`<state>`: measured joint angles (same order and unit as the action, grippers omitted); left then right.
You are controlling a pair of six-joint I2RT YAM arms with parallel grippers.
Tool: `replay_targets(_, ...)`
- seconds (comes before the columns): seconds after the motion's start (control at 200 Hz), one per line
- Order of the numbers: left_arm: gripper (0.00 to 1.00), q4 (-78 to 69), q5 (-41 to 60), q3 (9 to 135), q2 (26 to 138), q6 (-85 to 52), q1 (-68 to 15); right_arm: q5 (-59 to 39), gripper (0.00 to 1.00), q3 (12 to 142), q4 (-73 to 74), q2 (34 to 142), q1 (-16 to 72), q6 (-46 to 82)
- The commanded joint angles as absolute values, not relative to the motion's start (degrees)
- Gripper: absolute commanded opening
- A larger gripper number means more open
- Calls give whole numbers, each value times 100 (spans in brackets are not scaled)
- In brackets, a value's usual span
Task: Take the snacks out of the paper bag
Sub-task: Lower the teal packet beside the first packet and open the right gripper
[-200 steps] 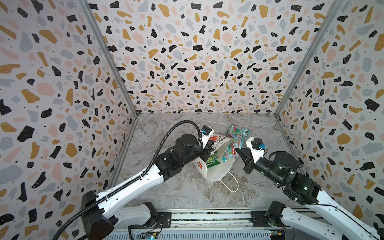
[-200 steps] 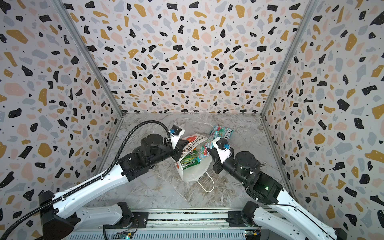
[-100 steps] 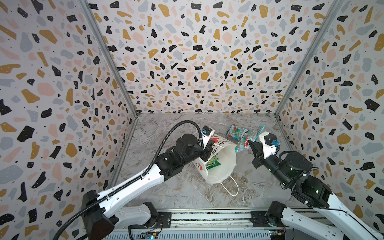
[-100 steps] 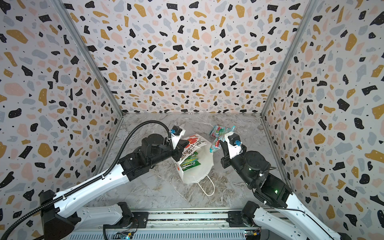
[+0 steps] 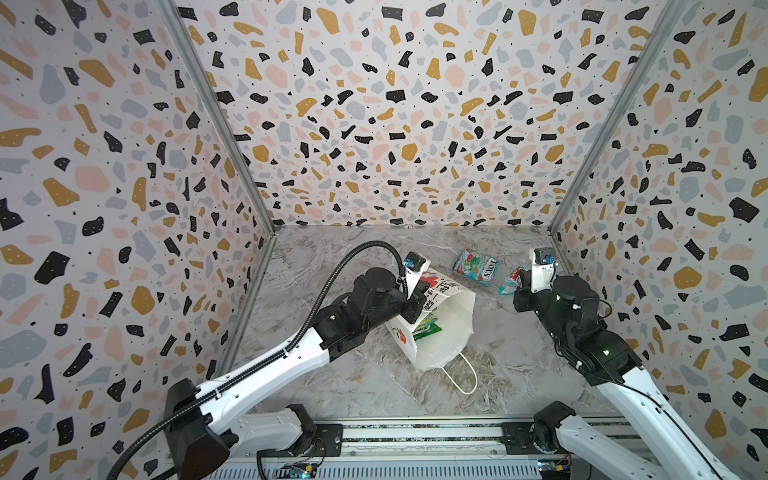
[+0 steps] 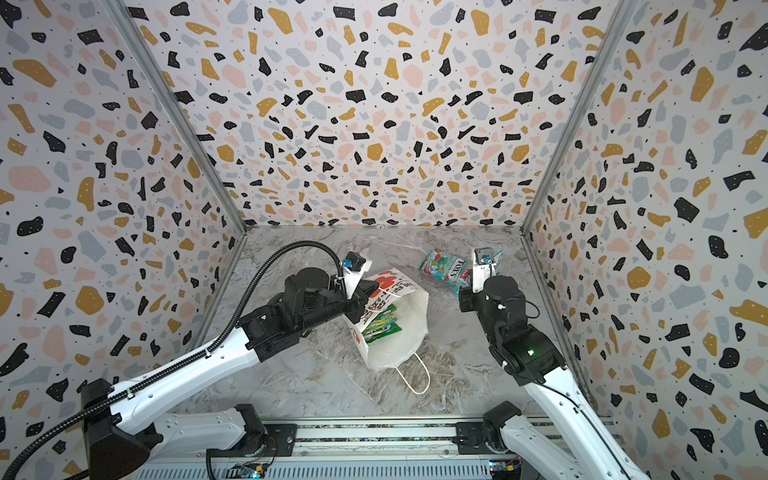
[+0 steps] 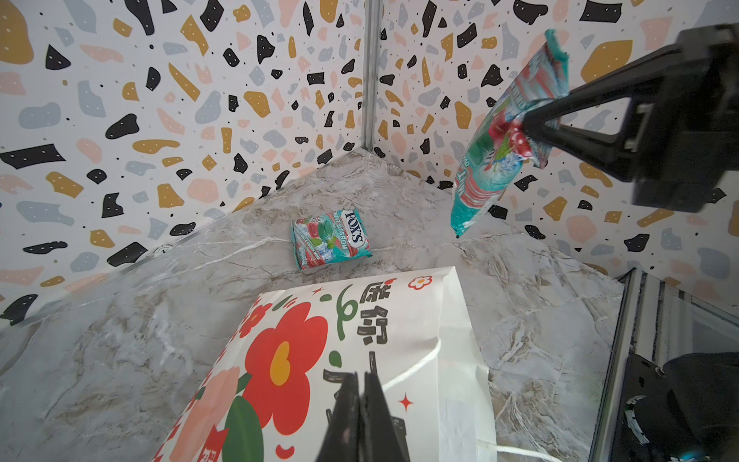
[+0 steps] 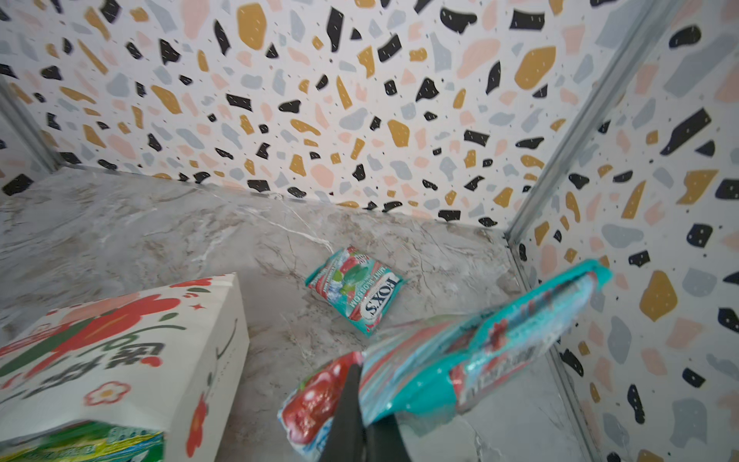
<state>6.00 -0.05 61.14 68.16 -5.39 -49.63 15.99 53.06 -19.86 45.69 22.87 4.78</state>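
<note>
The bare marble shows between the bag (image 5: 446, 332) and the flat pouch, so my right gripper should go down toward the bag over that patch next and let go of the snack pouch.
The white paper bag (image 5: 446, 332) (image 6: 405, 328) with red flower print leans open on the marble floor. My left gripper (image 5: 419, 298) (image 7: 362, 380) is shut on its upper cord handle. Green snacks (image 5: 426, 328) (image 6: 380, 325) (image 8: 80, 446) lie inside the mouth. My right gripper (image 5: 519, 283) (image 8: 356, 374) is shut on a teal-and-red snack pouch (image 8: 480, 344) (image 7: 504, 152), held in the air to the right of the bag. Another teal-and-red pouch (image 5: 476, 267) (image 6: 444, 266) (image 7: 330, 240) (image 8: 356, 290) lies flat on the floor behind the bag.
Terrazzo-patterned walls close in the left, back and right; the right wall (image 5: 623, 257) is close beside my right gripper. A white cord handle (image 5: 461, 376) trails from the bag toward the front rail (image 5: 415, 436).
My right gripper has drawn the teal-and-red pouch away from the bag's mouth and carried it right and back, toward the wall. The left gripper and bag have stayed put.
</note>
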Motion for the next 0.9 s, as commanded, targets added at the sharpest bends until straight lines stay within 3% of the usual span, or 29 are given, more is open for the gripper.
replay_targets(0.0,0,491,-9,6092,6794,-568,-4970,79,0,5137,-1638,4792,1522,689)
replay_targets(0.225,0,491,-26,6098,6776,-554,-4968,-1105,0,4714,-768,5697,952,773)
replay_targets(0.891,0,511,-53,6101,6785,-528,-4968,-4155,0,5017,1628,8532,1163,1085)
